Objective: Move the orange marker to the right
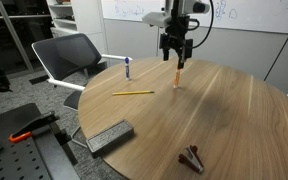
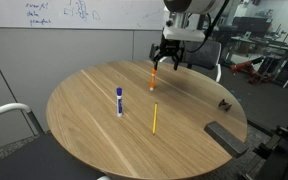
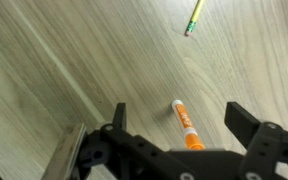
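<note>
My gripper will move toward the orange marker and lower its open fingers around the marker's upper end [image 2: 154, 67], since the marker stands upright with that end closest below.
The orange marker [image 1: 176, 78] stands roughly upright on the round wooden table [image 1: 234, 115], near its far side. It shows in both exterior views [image 2: 153, 80]. In the wrist view the orange marker [image 3: 187, 127] has its pale end pointing away, and its other end is hidden behind the gripper body. My gripper [image 1: 176, 58] hangs just above it [image 2: 162, 62]. In the wrist view the gripper [image 3: 179, 120] is open, with one finger on each side of the marker and neither touching it.
A blue-and-white marker [image 1: 129, 68] stands upright left of the orange one. A yellow pencil [image 1: 132, 93] lies flat on the table [image 3: 194, 18]. A grey block [image 1: 111, 137] and a small dark brown object [image 1: 192, 157] sit near the front edge. A chair [image 1: 69, 58] stands beside the table.
</note>
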Controlling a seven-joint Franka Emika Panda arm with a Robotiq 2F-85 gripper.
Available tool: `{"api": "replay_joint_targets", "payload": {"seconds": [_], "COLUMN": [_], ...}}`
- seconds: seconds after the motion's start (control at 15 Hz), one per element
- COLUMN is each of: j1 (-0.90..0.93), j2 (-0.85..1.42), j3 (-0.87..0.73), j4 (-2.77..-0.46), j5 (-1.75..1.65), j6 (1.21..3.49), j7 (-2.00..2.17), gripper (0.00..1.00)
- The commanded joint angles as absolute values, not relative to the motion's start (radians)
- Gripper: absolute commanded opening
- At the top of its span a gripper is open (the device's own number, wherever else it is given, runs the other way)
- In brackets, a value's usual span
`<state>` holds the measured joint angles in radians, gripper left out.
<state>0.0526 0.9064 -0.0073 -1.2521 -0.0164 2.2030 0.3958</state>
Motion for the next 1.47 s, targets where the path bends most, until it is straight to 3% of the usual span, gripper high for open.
{"api": "replay_joint_targets", "payload": {"seconds": [0.0,0.67,0.73,0.8,1.4], "j1": [0.068,0.076,0.076,0.077,0.097], "j2": [1.062,1.35,1.371,1.382,1.479], "j3": [-0.019,-0.027,-0.028,-0.03,-0.084], "j4": [-1.011,-0.561,-0.529,-0.513,-0.383], "j5": [0.044,0.023,0.022,0.02,0.0], "j6": [2.128,2.016,2.002,1.999,2.007], "j7": [0.437,0.57,0.58,0.591,0.662], "gripper": [1.0,1.0,0.93,0.74,0.05]}}
